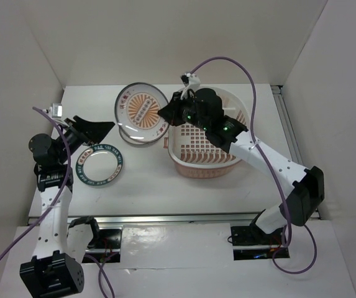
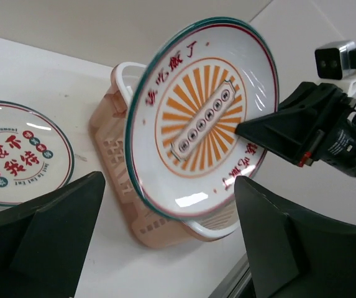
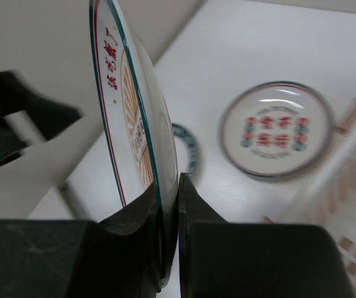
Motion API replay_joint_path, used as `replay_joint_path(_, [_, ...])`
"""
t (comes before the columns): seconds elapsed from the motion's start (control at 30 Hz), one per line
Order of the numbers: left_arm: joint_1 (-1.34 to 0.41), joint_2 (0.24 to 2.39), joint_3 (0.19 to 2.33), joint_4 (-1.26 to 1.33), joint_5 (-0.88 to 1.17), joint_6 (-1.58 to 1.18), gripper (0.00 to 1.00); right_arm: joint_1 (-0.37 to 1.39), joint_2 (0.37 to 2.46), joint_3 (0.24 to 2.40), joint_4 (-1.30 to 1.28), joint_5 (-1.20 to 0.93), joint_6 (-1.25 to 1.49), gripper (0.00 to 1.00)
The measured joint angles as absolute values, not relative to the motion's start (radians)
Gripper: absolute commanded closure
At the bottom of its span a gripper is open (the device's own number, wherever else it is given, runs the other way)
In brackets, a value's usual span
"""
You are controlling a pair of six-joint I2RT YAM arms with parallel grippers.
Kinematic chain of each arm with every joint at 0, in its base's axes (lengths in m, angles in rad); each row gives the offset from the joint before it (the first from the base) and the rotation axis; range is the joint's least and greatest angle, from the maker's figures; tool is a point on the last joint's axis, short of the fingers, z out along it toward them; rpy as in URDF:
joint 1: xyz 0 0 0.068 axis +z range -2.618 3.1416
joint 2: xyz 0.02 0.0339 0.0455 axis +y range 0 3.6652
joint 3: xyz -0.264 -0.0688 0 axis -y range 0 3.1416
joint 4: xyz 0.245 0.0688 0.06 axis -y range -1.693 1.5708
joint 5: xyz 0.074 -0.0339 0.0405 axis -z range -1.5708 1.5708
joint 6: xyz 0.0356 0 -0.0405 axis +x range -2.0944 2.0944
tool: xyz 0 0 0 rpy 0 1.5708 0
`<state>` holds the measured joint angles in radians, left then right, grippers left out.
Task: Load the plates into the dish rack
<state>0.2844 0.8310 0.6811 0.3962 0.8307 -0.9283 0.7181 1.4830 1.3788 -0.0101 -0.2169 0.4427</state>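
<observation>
The plate goes with my right gripper to the empty dish rack below and to the gripper's right in the top view next. The gripper then tilts down, lowers the plate and lets go.
The orange-centred plate hangs tilted on edge above the table, left of the dish rack. My right gripper is shut on its right rim, and in the right wrist view its jaws pinch the rim from both sides. My left gripper stands open just left of that plate and apart from it. In the left wrist view the plate faces my open left gripper. The red-character plate lies flat behind it. The teal-rimmed plate lies flat near the left arm.
White walls close in the table at the back and on both sides. The pink dish rack sits right behind the raised plate in the left wrist view. A purple cable arcs over the rack.
</observation>
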Motion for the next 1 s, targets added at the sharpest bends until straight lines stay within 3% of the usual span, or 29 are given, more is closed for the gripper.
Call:
replay_joint_path(0.3, [0.283, 0.809, 0.782, 0.142, 0.706, -0.847, 0.00, 0.754, 1.413, 1.548, -0.420, 0.500, 0.380, 1.00])
replay_joint_path(0.57, [0.283, 0.841, 0.808, -0.004, 0.631, -0.815, 0.00, 0.878, 1.380, 1.662, -0.683, 0.961, 0.467, 1.00])
replay_joint_path(0.73, [0.283, 0.847, 0.863, -0.120, 0.534, -0.788, 0.00, 0.920, 1.451, 1.648, -0.855, 1.062, 0.595, 1.00])
replay_joint_path(1.0, [0.283, 0.874, 0.876, -0.170, 0.513, -0.783, 0.00, 0.890, 1.463, 1.499, -0.883, 1.031, 0.662, 1.00])
